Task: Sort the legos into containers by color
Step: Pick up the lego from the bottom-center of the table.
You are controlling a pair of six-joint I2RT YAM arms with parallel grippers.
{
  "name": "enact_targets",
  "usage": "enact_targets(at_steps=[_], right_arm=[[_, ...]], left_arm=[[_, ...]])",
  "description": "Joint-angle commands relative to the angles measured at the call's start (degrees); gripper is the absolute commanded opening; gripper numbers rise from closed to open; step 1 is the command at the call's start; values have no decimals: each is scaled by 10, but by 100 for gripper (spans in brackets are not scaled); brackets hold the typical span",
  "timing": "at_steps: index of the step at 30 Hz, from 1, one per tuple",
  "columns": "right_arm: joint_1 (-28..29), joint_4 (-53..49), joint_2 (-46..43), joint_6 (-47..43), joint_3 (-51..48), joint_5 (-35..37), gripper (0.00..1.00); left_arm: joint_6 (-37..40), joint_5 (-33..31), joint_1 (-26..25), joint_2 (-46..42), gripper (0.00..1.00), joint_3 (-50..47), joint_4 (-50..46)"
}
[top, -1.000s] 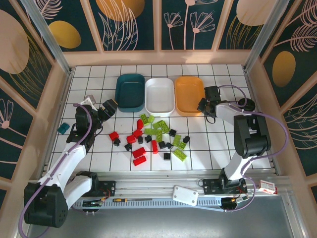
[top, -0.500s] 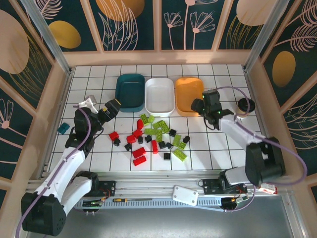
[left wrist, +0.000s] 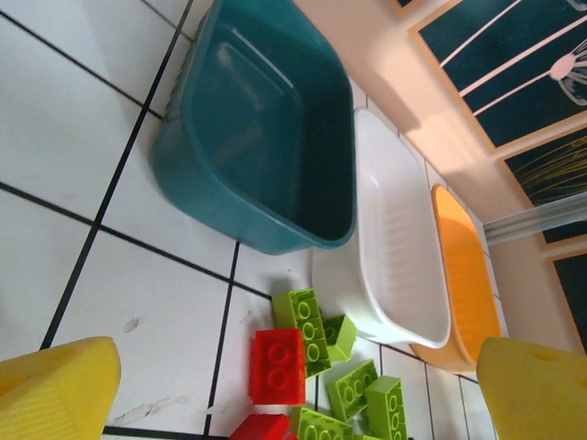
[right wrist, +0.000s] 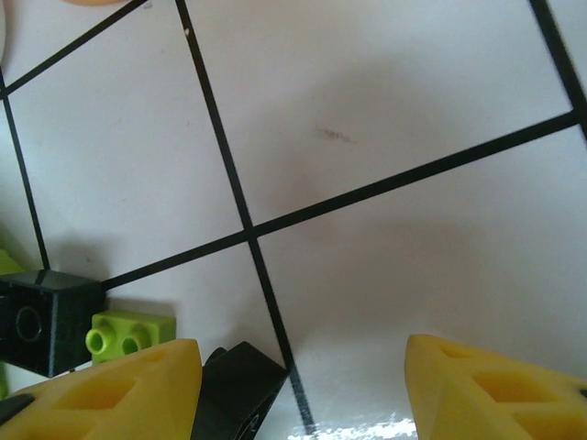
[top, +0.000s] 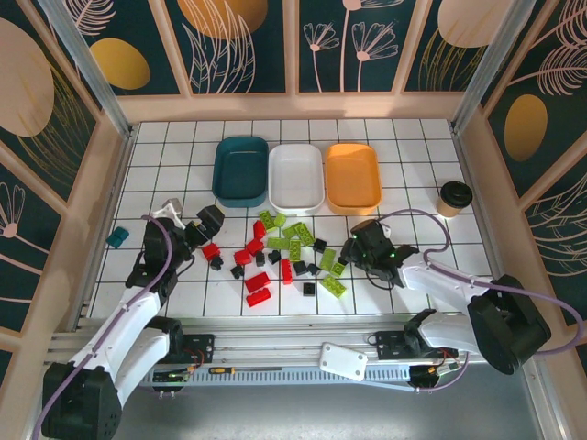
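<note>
I will move my right gripper sideways toward the pile and close it around the black brick (right wrist: 240,383).
The legos, red (top: 258,283), lime green (top: 292,235) and black (top: 319,246), lie scattered mid-table in front of the containers: teal tray (top: 240,170), white tray (top: 296,178) and orange tray (top: 353,175). My left gripper (top: 209,224) is open at the pile's left edge, above a red brick (top: 211,249). The left wrist view looks past its yellow fingertips (left wrist: 57,385) at a red brick (left wrist: 277,365), green bricks (left wrist: 307,319) and the teal tray (left wrist: 266,137). My right gripper (top: 352,248) is open low at the pile's right edge. A black brick (right wrist: 240,383) lies against its left finger (right wrist: 115,390).
A black-lidded tan cup (top: 454,196) stands at the right of the table. A lone teal block (top: 117,237) lies near the left wall. Wooden walls close in the tiled table on three sides, and a metal rail runs along the near edge.
My right arm swung from the orange tray down to the pile's right edge and its jaws opened. My left gripper dropped from beside the teal tray toward the pile and opened wider.
</note>
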Motion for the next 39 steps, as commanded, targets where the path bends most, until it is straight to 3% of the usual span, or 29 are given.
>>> enact_targets(at_steps=[1, 8, 16, 21, 33, 39], right_arm=[[19, 12, 19, 40, 23, 26, 60], [31, 9, 35, 92, 26, 6, 60], [68, -30, 23, 64, 76, 62, 61], [69, -29, 44, 73, 70, 44, 60], [72, -20, 80, 78, 49, 23, 42], [72, -17, 85, 78, 34, 9, 43]], left_arm=[[-6, 23, -2, 12, 99, -3, 9], [-2, 23, -2, 11, 99, -9, 10], [-2, 29, -2, 15, 99, -11, 14], [-2, 27, -2, 15, 99, -13, 13], [1, 24, -2, 18, 99, -14, 8], [1, 23, -2, 25, 99, -15, 9]])
